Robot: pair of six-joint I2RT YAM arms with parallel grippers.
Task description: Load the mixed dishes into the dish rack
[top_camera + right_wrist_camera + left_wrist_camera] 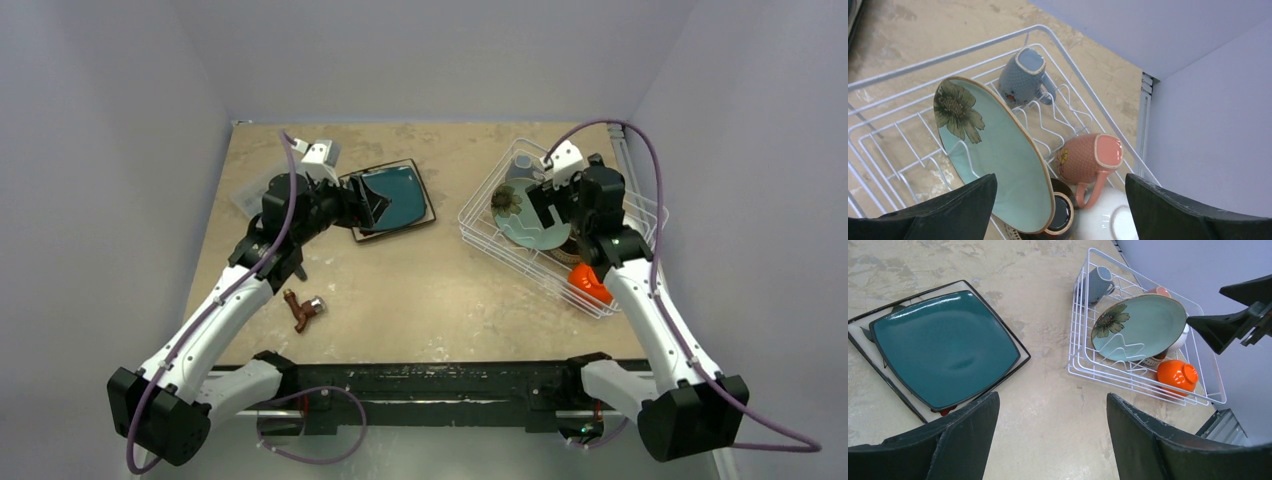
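The left gripper will move down next and tilt flatter to go around the near corner (367, 228) (937, 406) of the square dark teal plate, because that plate is on top there.
The white wire dish rack (480, 215) (948, 57) at the right holds a round pale teal flower plate (993, 150) (1140, 325) leaning on its tines. Also in it are a pale blue mug (1023, 75), a pink mug (1088, 157), a white bowl (1108, 220), a dark brown bowl (1060, 215) and an orange bowl (1176, 375) (590, 283). My right gripper (545, 205) (1060, 182) hangs open just above the round plate and holds nothing. At the back left a square dark teal plate (943, 345) (395, 195) lies on a square dark-rimmed plate (858, 335). My left gripper (362, 205) (1051, 405) is open beside them.
A reddish-brown pipe fitting lies on the table in front of the left arm. A clear plastic box (248, 197) sits behind the left arm, mostly hidden. The rack stands close to the right wall and the table's right edge.
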